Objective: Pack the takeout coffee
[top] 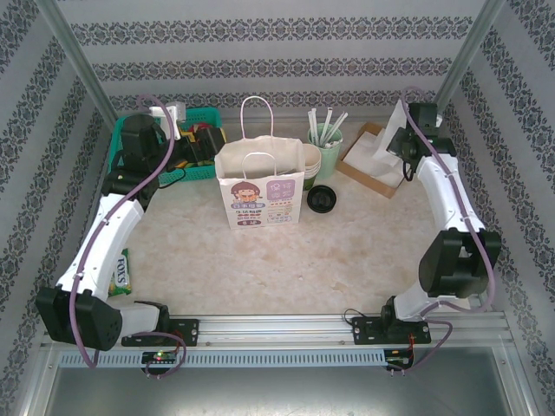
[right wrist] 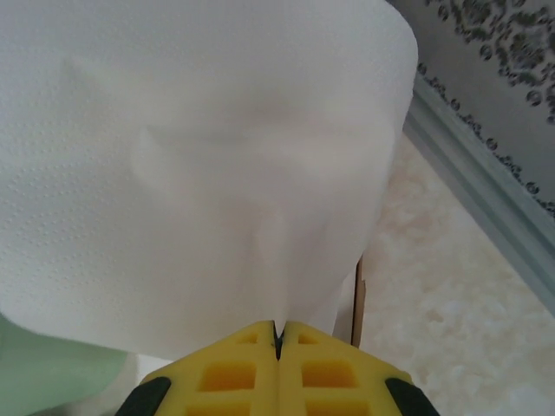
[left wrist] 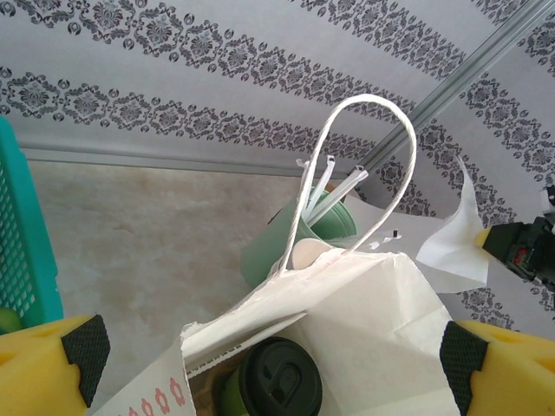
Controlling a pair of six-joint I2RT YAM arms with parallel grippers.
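Observation:
The white napkin should go down toward the brown napkin holder (top: 371, 173) in my right gripper, which should let go of it there.
The takeout coffee (left wrist: 279, 381), dark green with a black lid, stands upright inside the open white paper bag (left wrist: 373, 321). My left gripper (left wrist: 273, 354) is open, its yellow fingers wide apart on either side of the bag's mouth and touching nothing. From above, the bag (top: 260, 186) stands mid-table with my left gripper (top: 201, 149) at its left. My right gripper (right wrist: 277, 334) is shut on a white napkin (right wrist: 199, 165), which hangs in front of the camera. It is held up at the back right (top: 397, 149), over the brown napkin holder (top: 371, 173).
A teal basket (top: 130, 130) sits behind the left gripper. Cream cups (top: 314, 158) and a pale green tumbler of straws (top: 329, 139) stand right of the bag, with another black round lid (top: 322, 198) in front. A green packet (top: 121, 273) lies at the left.

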